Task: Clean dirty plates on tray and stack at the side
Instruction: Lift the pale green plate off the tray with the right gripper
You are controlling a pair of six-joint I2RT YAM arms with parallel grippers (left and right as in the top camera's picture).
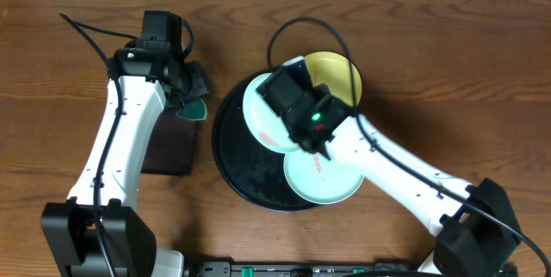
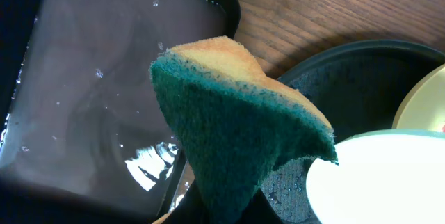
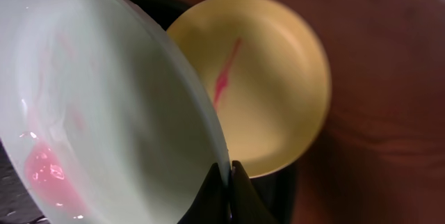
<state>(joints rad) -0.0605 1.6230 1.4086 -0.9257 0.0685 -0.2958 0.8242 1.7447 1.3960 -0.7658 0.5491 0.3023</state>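
The bare wood beside the round tray is to the right of my right gripper in the overhead view, so my right gripper needs to swing there next, move down and let go of the pale mint plate's rim.
My right gripper (image 1: 279, 85) (image 3: 227, 175) is shut on the rim of a pale mint plate (image 1: 258, 115) (image 3: 104, 106) and holds it tilted above the round black tray (image 1: 232, 152). This plate carries a wet pink smear (image 3: 47, 172). A pale yellow plate (image 1: 343, 75) (image 3: 271, 85) with a thin red streak lies at the tray's far right rim. A second mint plate (image 1: 331, 182) lies at the tray's front. My left gripper (image 1: 189, 95) (image 2: 222, 206) is shut on a green and yellow sponge (image 1: 197, 109) (image 2: 236, 126), left of the tray.
A smaller dark rectangular tray (image 1: 170, 144) (image 2: 90, 92), wet and glossy, lies left of the round tray under my left arm. The left wrist view also shows the round tray (image 2: 354, 78) and the held mint plate (image 2: 382, 175). Bare wooden table surrounds both trays.
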